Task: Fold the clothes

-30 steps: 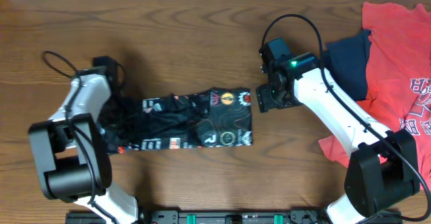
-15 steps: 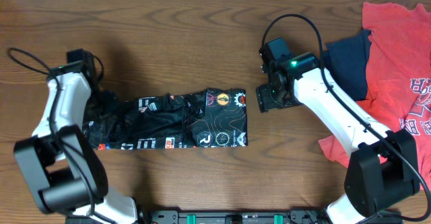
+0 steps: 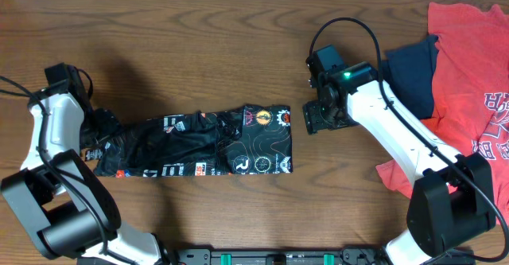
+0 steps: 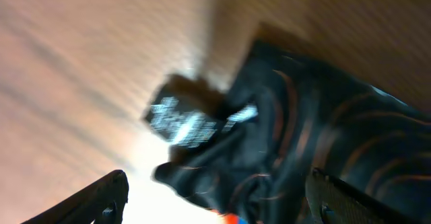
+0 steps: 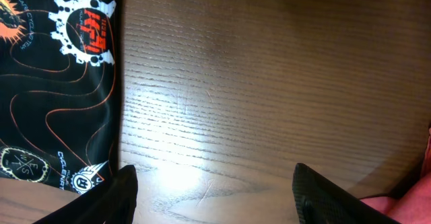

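I should next lower my left gripper toward the jersey's middle onto the bunched cloth; one finger still hangs past the jersey's end.
The black jersey (image 3: 207, 142) with thin orange-red lines and white logos lies as a long folded strip across the table's middle. My left gripper (image 3: 97, 131) hovers at its crumpled left end, jaws wide open. The blurred left wrist view shows bunched black cloth (image 4: 296, 136) lying under and between the spread fingers (image 4: 101, 200), not pinched. My right gripper (image 3: 312, 120) stands open just off the strip's right edge. In the right wrist view bare wood lies between its fingers (image 5: 337, 197), with the jersey's logo end (image 5: 54, 83) to the left.
A red T-shirt (image 3: 469, 74) with lettering and a navy garment (image 3: 409, 74) are piled at the right, beside my right arm. Its red edge (image 5: 404, 207) shows near the right finger. Brown wooden table (image 3: 238, 42) spreads behind the strip.
My left arm swung out to the left, stretching the jersey's left end longer and flatter, and its jaws opened off the cloth. The right arm has stayed still.
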Controlling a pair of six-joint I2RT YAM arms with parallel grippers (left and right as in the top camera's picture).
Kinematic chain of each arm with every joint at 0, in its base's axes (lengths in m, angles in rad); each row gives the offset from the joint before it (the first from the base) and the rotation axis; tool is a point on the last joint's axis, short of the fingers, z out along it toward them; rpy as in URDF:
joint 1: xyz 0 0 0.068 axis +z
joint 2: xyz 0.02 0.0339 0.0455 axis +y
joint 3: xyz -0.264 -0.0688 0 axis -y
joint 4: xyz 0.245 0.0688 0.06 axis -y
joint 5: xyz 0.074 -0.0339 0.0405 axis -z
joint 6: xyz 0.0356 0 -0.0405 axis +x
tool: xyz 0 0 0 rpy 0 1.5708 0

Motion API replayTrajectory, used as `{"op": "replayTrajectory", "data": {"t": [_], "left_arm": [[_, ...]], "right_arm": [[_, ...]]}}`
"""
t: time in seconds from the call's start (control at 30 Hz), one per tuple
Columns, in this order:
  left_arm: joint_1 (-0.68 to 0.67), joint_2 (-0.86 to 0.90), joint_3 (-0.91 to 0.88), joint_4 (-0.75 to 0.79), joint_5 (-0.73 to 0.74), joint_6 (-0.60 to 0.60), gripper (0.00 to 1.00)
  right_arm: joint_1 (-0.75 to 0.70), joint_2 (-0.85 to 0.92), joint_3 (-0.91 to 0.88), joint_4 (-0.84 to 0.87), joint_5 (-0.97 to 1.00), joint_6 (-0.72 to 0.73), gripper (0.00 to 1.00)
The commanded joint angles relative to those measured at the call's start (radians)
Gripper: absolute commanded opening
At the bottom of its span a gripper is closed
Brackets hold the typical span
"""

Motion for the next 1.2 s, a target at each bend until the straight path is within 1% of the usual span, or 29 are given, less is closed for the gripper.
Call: {"op": "replayTrajectory", "data": {"t": [0.0, 0.3, 0.7, 0.77, 0.8, 0.83, 0.87, 0.9, 0.93, 0.97, 1.03, 1.17], "left_arm": [[-0.001, 0.023, -0.013, 0.001, 0.103, 0.094, 0.86], [0.002, 0.080, -0.021, 0.016, 0.100, 0.146, 0.86], [0.003, 0.217, -0.023, 0.008, 0.100, 0.147, 0.86], [0.003, 0.236, -0.023, 0.000, 0.106, 0.138, 0.84], [0.003, 0.242, -0.023, -0.005, 0.119, 0.137, 0.78], [0.003, 0.248, -0.023, -0.007, 0.137, 0.136, 0.64], [0.003, 0.250, -0.023, -0.012, 0.162, 0.135, 0.48], [0.003, 0.250, -0.023, -0.014, 0.179, 0.124, 0.29], [0.003, 0.249, -0.023, -0.018, 0.179, 0.109, 0.20], [0.003, 0.248, -0.023, -0.022, 0.179, 0.099, 0.14], [0.004, 0.238, -0.020, -0.026, 0.179, 0.086, 0.08], [0.013, 0.202, 0.027, -0.050, 0.178, 0.065, 0.06]], "right_arm": [[-0.014, -0.005, 0.003, 0.002, 0.014, 0.016, 0.72], [-0.014, -0.005, 0.003, -0.002, 0.029, 0.016, 0.72], [-0.014, -0.005, 0.003, -0.015, 0.029, 0.016, 0.72], [-0.014, -0.005, 0.003, -0.016, 0.029, 0.016, 0.72], [-0.014, -0.005, 0.003, -0.016, 0.030, 0.016, 0.72], [-0.014, -0.005, 0.003, -0.016, 0.029, 0.016, 0.72], [-0.014, -0.005, 0.003, -0.015, 0.030, 0.016, 0.72], [-0.014, -0.005, 0.003, -0.014, 0.030, 0.016, 0.72], [-0.014, -0.005, 0.003, -0.013, 0.030, 0.016, 0.72], [-0.014, -0.005, 0.003, -0.012, 0.030, 0.016, 0.72], [-0.014, -0.005, 0.003, -0.010, 0.030, 0.016, 0.72], [-0.018, -0.005, 0.003, -0.009, 0.037, 0.017, 0.72]]}}
